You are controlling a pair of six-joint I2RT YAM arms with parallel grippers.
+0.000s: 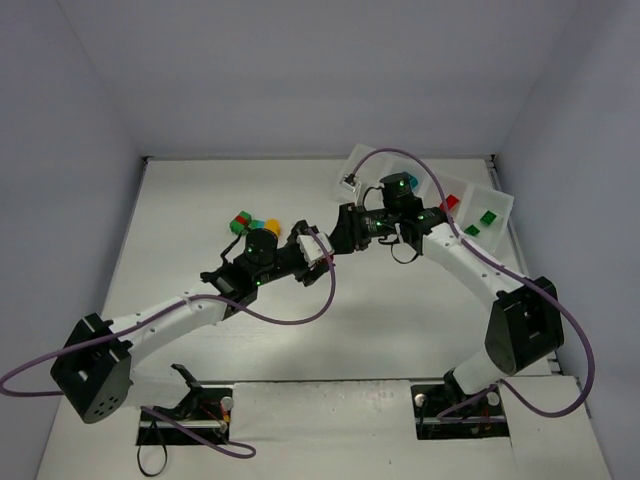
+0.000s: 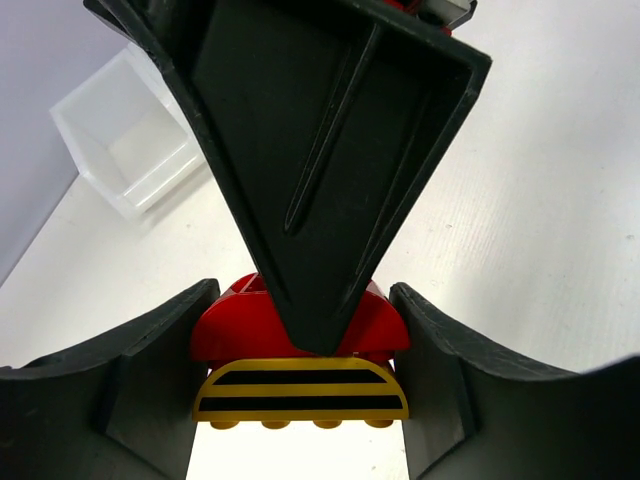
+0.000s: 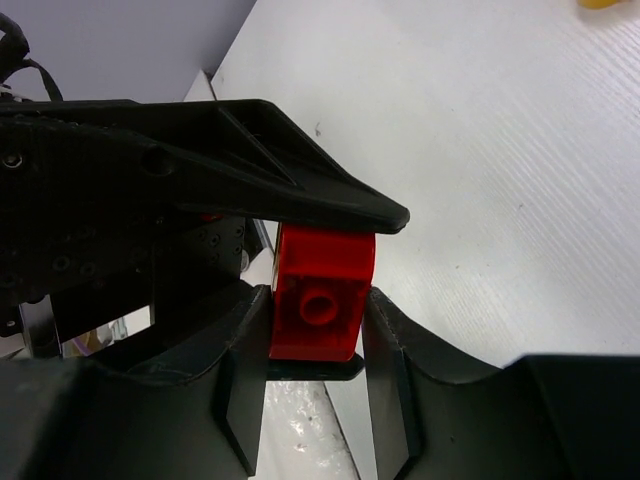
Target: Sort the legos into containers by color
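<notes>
My right gripper swings off to the right in the top view next and lets go above the container with the red lego (image 1: 450, 202), as its lego is red.
Both grippers meet above the table's middle on a small stack of two legos. My left gripper (image 1: 320, 247) (image 2: 302, 345) is shut on the stack, a red brick (image 2: 235, 325) with a yellow black-striped brick (image 2: 300, 392) against it. My right gripper (image 1: 345, 233) (image 3: 318, 300) is shut on the red brick (image 3: 320, 290), one of its fingers (image 2: 330, 170) crossing the left wrist view. The containers (image 1: 368, 160) lie at the back right, holding a red lego (image 1: 450, 202), green legos (image 1: 486, 217) and a teal one (image 1: 410, 186).
Loose legos lie in a group left of the grippers: green and red (image 1: 240, 222), teal (image 1: 257, 224), yellow-orange (image 1: 272, 227). Purple cables loop over both arms. The enclosure walls rise at the back and both sides.
</notes>
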